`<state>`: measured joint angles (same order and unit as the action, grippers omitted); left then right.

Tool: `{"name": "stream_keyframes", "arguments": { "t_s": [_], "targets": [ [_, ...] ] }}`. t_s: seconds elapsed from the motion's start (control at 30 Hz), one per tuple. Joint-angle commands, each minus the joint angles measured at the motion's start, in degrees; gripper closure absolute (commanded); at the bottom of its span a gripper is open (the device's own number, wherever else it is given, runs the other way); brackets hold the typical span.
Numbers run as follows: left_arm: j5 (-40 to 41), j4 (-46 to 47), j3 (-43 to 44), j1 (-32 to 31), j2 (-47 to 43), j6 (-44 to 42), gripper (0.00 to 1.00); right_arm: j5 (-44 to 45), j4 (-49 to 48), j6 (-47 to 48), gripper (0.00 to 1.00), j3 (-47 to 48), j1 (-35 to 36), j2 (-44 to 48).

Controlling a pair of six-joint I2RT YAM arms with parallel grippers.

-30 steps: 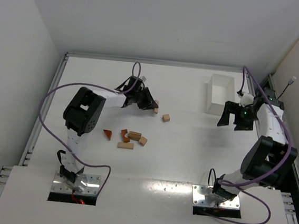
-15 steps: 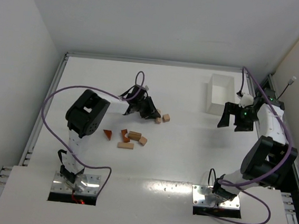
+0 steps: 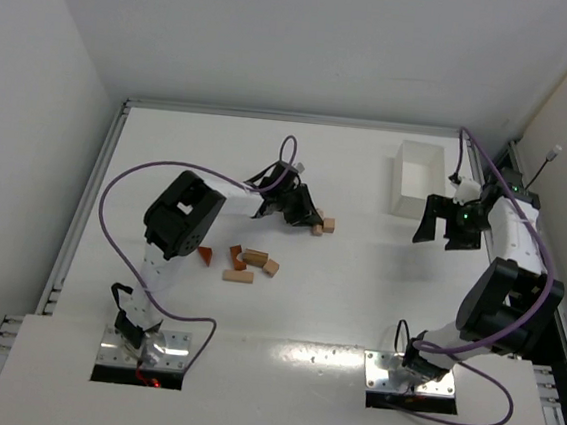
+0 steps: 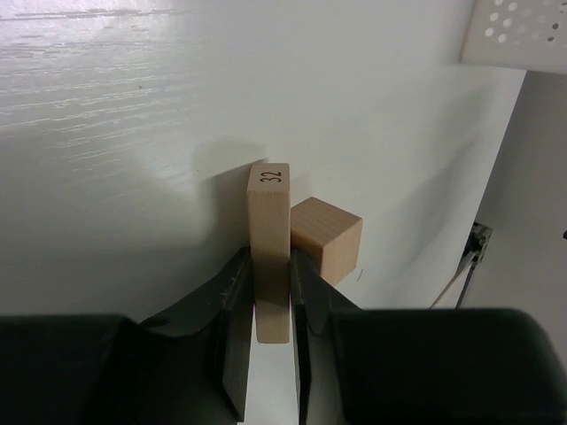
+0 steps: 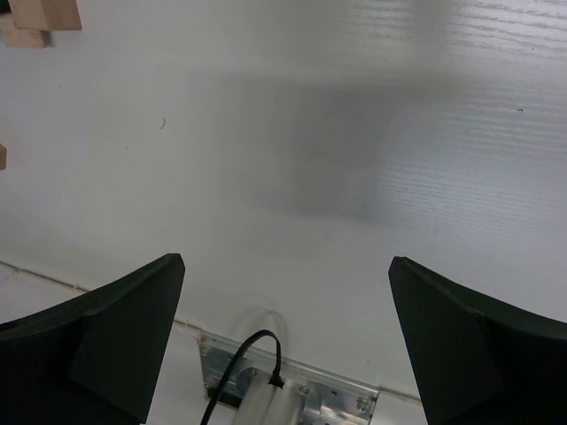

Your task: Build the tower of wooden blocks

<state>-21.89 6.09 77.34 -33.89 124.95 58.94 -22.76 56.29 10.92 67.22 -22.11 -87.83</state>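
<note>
Next, my left gripper goes left in the wrist view, off the crowding cube, and releases the pale tan bar, as bare tabletop lies on that side.
My left gripper [image 3: 308, 218] is shut on a pale tan bar [image 4: 269, 239] marked 32, held lying flat on the table right beside a tan cube [image 4: 326, 239]. In the top view the bar [image 3: 316, 229] and cube [image 3: 330, 224] sit mid-table. A loose group lies nearer the arms: a reddish-brown wedge [image 3: 203, 254], a reddish-brown piece [image 3: 237, 259], tan bars [image 3: 255, 257] [image 3: 238, 275] and a small tan block [image 3: 271, 267]. My right gripper [image 3: 447, 231] is open and empty, hovering at the right, far from the blocks; its fingers [image 5: 115, 323] are spread wide.
A white rectangular tray [image 3: 416, 177] stands at the back right, just behind my right gripper. Raised walls border the table on the left, back and right. Two tan blocks [image 5: 40, 19] show in the right wrist view's top-left corner.
My left gripper has carried the tan bar to the right, up against the tan cube, and the cube has shifted slightly right. The right arm has not moved.
</note>
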Motion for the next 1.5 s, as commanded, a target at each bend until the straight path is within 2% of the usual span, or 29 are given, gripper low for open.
{"name": "stream_keyframes", "arguments": {
  "t_s": [0.0,0.27,0.33,0.37,0.47,0.57,0.73,0.77,0.9,0.93,1.0,1.07,1.1,1.2,1.27,1.47],
  "targets": [
    [2.64,-4.51,-1.22,-0.56,-0.48,-0.93,1.0,-0.79,0.31,0.95,0.0,0.72,-0.57,1.79],
    [7.99,-8.55,-7.55,2.6,-8.91,-2.34,1.0,-1.32,0.31,0.95,0.0,0.72,-0.57,1.79],
    [9.32,-8.82,-8.69,3.12,-9.72,-2.34,0.93,-1.93,0.31,0.95,0.0,0.72,-0.57,1.27],
    [9.32,-8.81,-9.22,3.82,-9.72,-2.34,0.93,-1.93,0.31,0.95,0.0,0.72,-0.57,1.26],
    [6.26,-6.97,-9.23,5.14,-8.15,-2.34,0.93,-2.46,0.31,0.95,0.0,0.72,-0.57,1.26],
    [2.74,-4.69,-8.18,6.81,-5.07,-2.34,0.98,-2.46,0.31,0.95,0.0,0.72,-0.57,1.26],
    [-2.1,-0.38,-7.47,6.82,-2.35,-0.67,0.99,-2.98,0.31,0.95,0.0,0.72,-0.57,1.26],
    [-4.63,2.76,-8.42,6.82,-1.64,-0.06,0.99,-2.99,0.31,1.47,0.0,0.72,-0.57,1.26],
    [-5.88,2.79,-8.43,6.29,-1.63,0.48,0.98,-2.99,0.31,1.48,0.0,0.19,-0.57,1.26],
    [-5.88,2.18,-8.96,6.29,-1.63,0.48,0.94,-2.99,0.31,1.48,0.0,0.19,-0.57,1.26],
    [-5.36,1.65,-8.96,6.29,-1.63,0.48,0.75,-2.99,0.31,1.48,0.0,0.19,-0.57,1.26],
    [-3.96,-0.01,-9.49,6.29,-2.16,0.48,0.65,-2.99,0.31,1.48,0.0,0.19,-0.57,1.26],
    [-3.43,-0.63,-9.49,6.29,-2.16,0.48,0.43,-2.99,0.31,1.48,0.0,0.19,-0.57,1.26],
    [-2.81,-0.64,-9.49,6.29,-2.16,0.48,0.24,-2.99,0.31,1.48,0.0,0.19,-0.57,1.26],
    [-1.93,-1.33,-9.49,6.29,-2.77,-0.05,0.23,-3.51,0.31,1.48,0.0,0.19,-0.57,1.26],
    [7.2,-7.66,-9.4,7.43,-8.65,-5.14,0.18,-3.52,0.31,1.48,0.0,0.19,-0.57,1.26]
  ]
}}
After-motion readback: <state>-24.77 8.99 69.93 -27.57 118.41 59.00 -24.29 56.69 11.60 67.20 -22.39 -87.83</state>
